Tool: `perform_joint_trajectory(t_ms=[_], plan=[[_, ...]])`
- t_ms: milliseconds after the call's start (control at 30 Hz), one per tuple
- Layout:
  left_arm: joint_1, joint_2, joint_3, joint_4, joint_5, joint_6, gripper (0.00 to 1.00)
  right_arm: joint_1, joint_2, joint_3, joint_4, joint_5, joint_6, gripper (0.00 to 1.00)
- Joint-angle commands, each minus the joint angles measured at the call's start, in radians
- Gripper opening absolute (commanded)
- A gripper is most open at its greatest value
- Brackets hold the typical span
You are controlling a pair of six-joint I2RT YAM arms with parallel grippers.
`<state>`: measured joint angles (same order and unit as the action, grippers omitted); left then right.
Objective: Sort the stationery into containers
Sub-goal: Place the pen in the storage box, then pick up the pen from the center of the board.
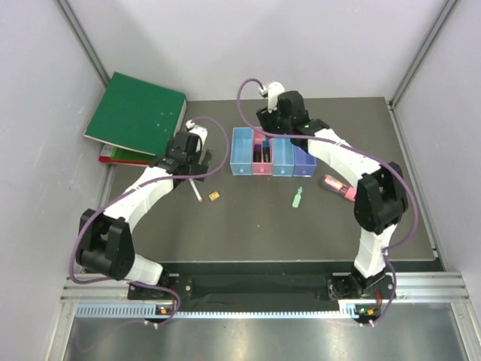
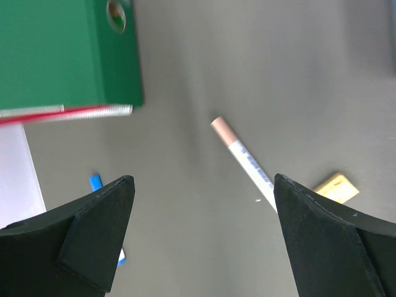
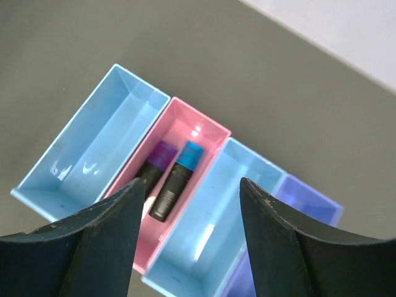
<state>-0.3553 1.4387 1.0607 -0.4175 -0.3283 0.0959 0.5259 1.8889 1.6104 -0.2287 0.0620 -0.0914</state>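
Observation:
The left gripper lowers open onto the pen's pinkish cap near its white body (image 2: 229,138) next and closes, as the pen lies clear of the green binders.
The containers (image 1: 272,156) stand in a row at mid-table: light blue (image 3: 93,148), pink (image 3: 213,137), light blue (image 3: 210,235) and purple (image 3: 309,203). In the pink one lie a black marker with a blue cap (image 3: 179,176) and a purple-capped one (image 3: 154,162). My right gripper (image 3: 192,192) hovers open over them with nothing between its jaws. My left gripper (image 2: 204,204) is open above the table, over a white pen with a pinkish cap (image 2: 244,161). An orange piece (image 2: 336,187) lies beside it, and a blue-ended pen (image 2: 94,182) is half hidden by the left finger.
Green binders (image 1: 135,116) lie at the back left, their edge close to my left gripper (image 1: 194,167). A small green piece (image 1: 298,197) and a pink-red tube (image 1: 340,187) lie on the table in front of the bins, by the right arm's elbow.

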Motion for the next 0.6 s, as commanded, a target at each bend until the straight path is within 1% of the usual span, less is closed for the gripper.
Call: perform_joint_trajectory(t_ms=[0,67,100,133,300,433,567], plan=[[0.032,0.032,-0.045,0.005,-0.032,-0.077,0.99,0.017,-0.123,0.003,-0.069,0.036,-0.206,0.63],[0.039,0.077,-0.047,-0.007,-0.026,-0.091,0.99,0.016,-0.169,-0.03,-0.086,0.054,-0.247,0.64],[0.047,0.094,-0.048,-0.006,-0.022,-0.138,0.99,0.017,-0.188,-0.046,-0.087,0.068,-0.275,0.64],[0.047,0.132,-0.044,-0.009,-0.014,-0.151,0.99,0.014,-0.204,-0.061,-0.086,0.074,-0.283,0.65],[0.049,0.252,0.019,-0.021,0.054,-0.24,0.99,0.014,-0.277,-0.118,-0.107,0.099,-0.292,0.65],[0.05,0.357,0.088,-0.032,0.058,-0.272,0.99,0.013,-0.297,-0.129,-0.138,0.11,-0.292,0.66],[0.055,0.402,0.124,-0.038,0.086,-0.301,0.93,0.009,-0.301,-0.113,-0.159,0.122,-0.288,0.66]])
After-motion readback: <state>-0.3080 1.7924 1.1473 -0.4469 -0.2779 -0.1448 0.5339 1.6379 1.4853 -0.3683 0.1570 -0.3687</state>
